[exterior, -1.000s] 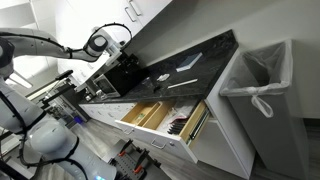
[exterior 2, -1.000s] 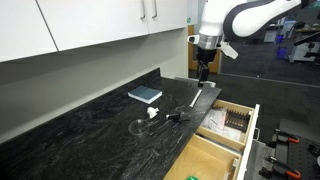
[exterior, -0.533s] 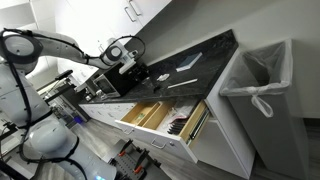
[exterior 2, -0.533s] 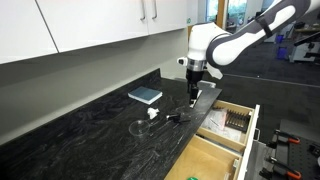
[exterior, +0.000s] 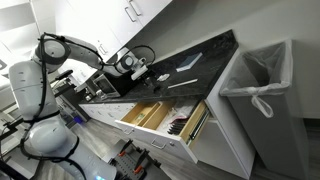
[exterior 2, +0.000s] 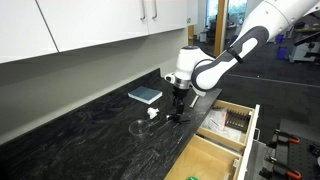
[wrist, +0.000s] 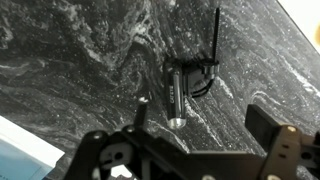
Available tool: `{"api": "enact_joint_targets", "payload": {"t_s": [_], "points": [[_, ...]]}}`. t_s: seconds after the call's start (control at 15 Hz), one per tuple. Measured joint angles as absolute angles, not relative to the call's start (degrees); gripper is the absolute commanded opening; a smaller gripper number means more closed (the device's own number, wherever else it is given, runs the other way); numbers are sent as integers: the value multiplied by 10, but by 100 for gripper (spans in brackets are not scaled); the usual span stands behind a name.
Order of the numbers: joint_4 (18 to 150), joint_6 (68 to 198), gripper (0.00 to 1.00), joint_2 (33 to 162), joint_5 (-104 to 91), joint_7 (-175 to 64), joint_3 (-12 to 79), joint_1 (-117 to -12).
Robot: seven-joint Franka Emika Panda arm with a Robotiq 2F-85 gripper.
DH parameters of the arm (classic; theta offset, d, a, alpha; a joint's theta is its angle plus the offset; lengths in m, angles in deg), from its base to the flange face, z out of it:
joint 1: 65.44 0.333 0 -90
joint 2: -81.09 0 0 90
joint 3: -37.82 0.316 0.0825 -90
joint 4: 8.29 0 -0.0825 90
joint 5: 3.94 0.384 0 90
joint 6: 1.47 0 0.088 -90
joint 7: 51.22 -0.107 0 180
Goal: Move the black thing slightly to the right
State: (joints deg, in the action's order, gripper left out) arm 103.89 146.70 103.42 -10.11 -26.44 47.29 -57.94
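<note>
The silver end of the black thing comes between my open fingers next, as my gripper lowers toward the counter, and then my fingers close.
The black thing (wrist: 177,92) is a dark cylinder with a silver tip and looped cable, lying on the black marble counter (wrist: 70,60). It shows in both exterior views (exterior 2: 178,117) (exterior: 160,79). My gripper (wrist: 205,115) is open, and its fingers hang just above and around the cylinder's silver end. In an exterior view the gripper (exterior 2: 179,100) hovers right over the black thing without touching it. In the other exterior view the gripper (exterior: 140,72) is low over the counter.
A blue flat book (exterior 2: 145,95) lies behind the gripper. A clear glass dish (exterior 2: 138,127) and a small white piece (exterior 2: 152,114) lie beside the black thing. Open drawers (exterior 2: 228,122) (exterior: 160,115) jut out below the counter edge. A lined bin (exterior: 258,80) stands at the counter's end.
The arm has swung across the counter and come down. The gripper went from high near the counter's end to just above the black thing. Objects have not moved.
</note>
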Motion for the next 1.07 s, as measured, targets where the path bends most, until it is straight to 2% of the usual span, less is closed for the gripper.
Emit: {"api": "enact_joint_targets", "payload": {"t_s": [0.93, 1.0, 1.07], "points": [[901, 1455, 100, 1158, -127, -265, 472, -574], [896, 1455, 75, 1162, -127, -265, 472, -574], [893, 1454, 72, 1167, -127, -265, 471, -574]]}}
